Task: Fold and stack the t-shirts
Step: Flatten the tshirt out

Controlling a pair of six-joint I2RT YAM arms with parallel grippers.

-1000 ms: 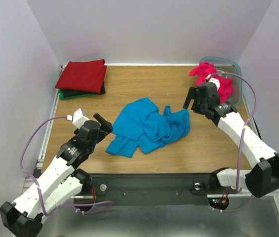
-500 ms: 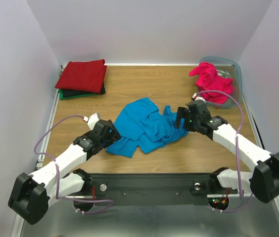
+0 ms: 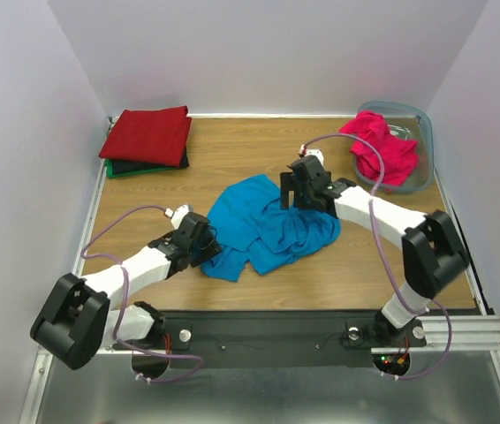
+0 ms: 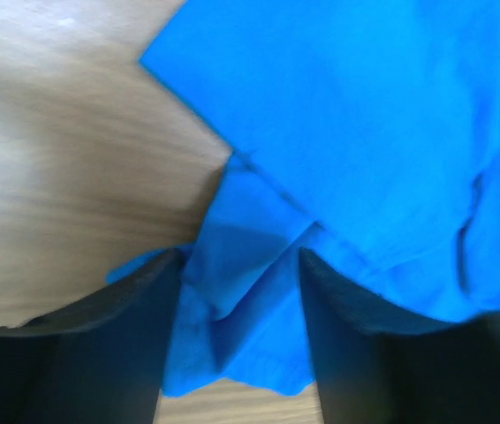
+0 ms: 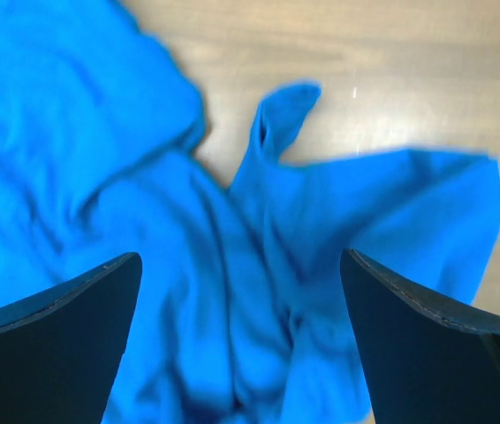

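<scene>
The narrow fold at the blue t-shirt's far edge (image 5: 273,146) is below my right gripper and runs between its open fingers. I should move my right gripper down onto that fold.
A bright blue t-shirt (image 3: 263,225) lies crumpled in the middle of the table. My left gripper (image 3: 206,249) is down on its near-left edge. In the left wrist view the left gripper (image 4: 239,265) has its jaws drawn partway in, and a bunched fold of the blue t-shirt (image 4: 365,132) fills the gap and touches both fingers. My right gripper (image 3: 292,196) hangs wide open over the shirt's far side; only blue cloth (image 5: 100,159) lies below the right gripper (image 5: 239,265). A magenta-pink t-shirt (image 3: 382,146) is heaped in the bin. The folded stack (image 3: 148,134) shows dark red on top, with black and green edges under it.
The translucent blue-grey bin (image 3: 420,132) stands at the back right corner. The folded stack sits at the back left corner by the wall. White walls close in the table (image 3: 232,150) on three sides. Purple cables loop from both arms.
My left arm came down, right and toward the front onto the blue shirt's near-left edge and its jaws narrowed on a fold. My right arm swung left from the bin to over the shirt, still open.
</scene>
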